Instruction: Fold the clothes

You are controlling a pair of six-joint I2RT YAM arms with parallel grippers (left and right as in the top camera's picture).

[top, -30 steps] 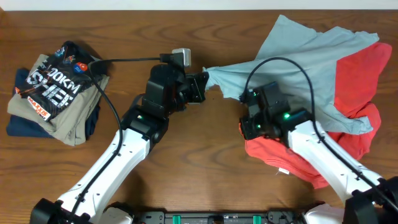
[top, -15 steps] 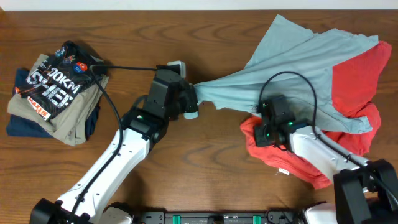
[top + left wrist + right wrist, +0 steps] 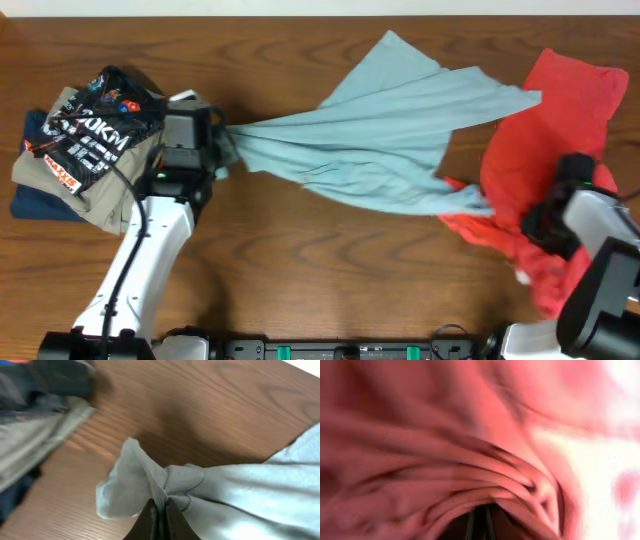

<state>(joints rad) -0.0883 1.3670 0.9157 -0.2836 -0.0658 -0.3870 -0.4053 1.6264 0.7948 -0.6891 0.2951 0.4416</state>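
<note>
I should next move my left gripper toward the tabletop beside the folded pile and let go of the bunched end there, because the opposite end of the T-shirt overlaps the red garment.
The pale blue-grey T-shirt (image 3: 390, 130) lies stretched across the middle of the table, bunched to a point at its left end. My left gripper (image 3: 215, 150) is shut on that bunched end (image 3: 160, 485), just right of the folded pile. The coral-red garment (image 3: 545, 150) lies crumpled at the right, partly under the T-shirt's right edge. My right gripper (image 3: 545, 222) sits on the red garment near the right edge; its wrist view is filled with blurred red fabric (image 3: 445, 445), and the dark fingers (image 3: 479, 522) look pressed together amid the folds.
A pile of folded clothes (image 3: 85, 150), a black printed one over plain khaki and dark blue ones, sits at the far left on the wooden table (image 3: 330, 260). It shows blurred at the left of the left wrist view (image 3: 35, 425).
My left gripper has pulled the T-shirt's end well to the left, up to the folded pile, stretching it off the red garment. My right gripper has moved right toward the table's edge with the red garment.
</note>
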